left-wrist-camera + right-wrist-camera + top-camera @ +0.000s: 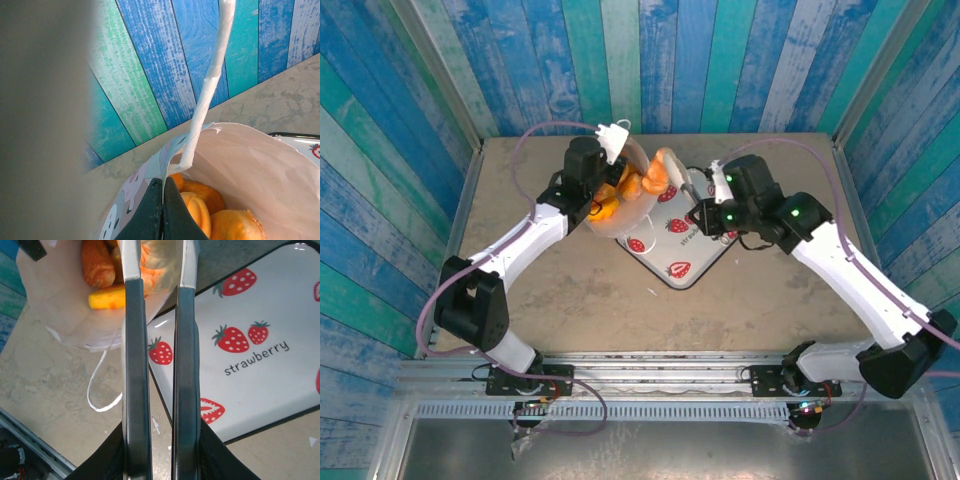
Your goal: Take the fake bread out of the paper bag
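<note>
The empty near corner of the tray lies below my right gripper's fingers and back, so my gripper will next draw back and down over the tray's near corner to release the fake bread.
The paper bag lies tilted at the back middle of the table, its mouth toward the right. My left gripper is shut on the bag's rim, and one white loop handle stands up above it. Several orange pieces of fake bread sit inside the bag. My right gripper is just outside the bag's mouth. Its jaws are shut on a pale orange piece of fake bread at the opening. More bread lies deeper in.
A white strawberry-print tray with a black rim lies just right of the bag, under my right gripper. The bag's other loop handle trails on the table. Painted plank walls enclose the back and both sides.
</note>
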You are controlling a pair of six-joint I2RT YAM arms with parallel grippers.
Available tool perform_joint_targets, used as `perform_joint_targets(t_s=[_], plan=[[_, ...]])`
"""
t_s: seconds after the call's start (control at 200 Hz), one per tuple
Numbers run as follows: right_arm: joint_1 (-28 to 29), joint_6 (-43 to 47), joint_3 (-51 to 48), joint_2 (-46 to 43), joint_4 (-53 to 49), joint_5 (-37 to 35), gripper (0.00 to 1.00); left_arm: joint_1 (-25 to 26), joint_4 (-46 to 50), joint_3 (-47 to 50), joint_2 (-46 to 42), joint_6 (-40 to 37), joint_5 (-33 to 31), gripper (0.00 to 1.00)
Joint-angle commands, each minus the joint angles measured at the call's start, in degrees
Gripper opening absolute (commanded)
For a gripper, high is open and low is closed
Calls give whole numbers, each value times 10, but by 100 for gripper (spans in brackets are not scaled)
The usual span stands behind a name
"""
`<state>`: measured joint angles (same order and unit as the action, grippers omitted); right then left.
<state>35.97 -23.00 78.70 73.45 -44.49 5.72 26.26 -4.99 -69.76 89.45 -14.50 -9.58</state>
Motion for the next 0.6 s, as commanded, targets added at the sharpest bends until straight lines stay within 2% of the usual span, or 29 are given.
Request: perform_joint_targets(t_s=[0.0, 0.28, 0.596], plan=[[-29, -22, -16, -43, 18, 27, 18, 2, -32, -22, -25, 6, -8, 0], [-94, -66, -66, -98, 7, 97, 19, 2, -26, -24, -25, -4, -18, 0], [-107, -73, -110, -75, -58, 154, 18, 2, -29, -20, -29, -10, -21, 0]])
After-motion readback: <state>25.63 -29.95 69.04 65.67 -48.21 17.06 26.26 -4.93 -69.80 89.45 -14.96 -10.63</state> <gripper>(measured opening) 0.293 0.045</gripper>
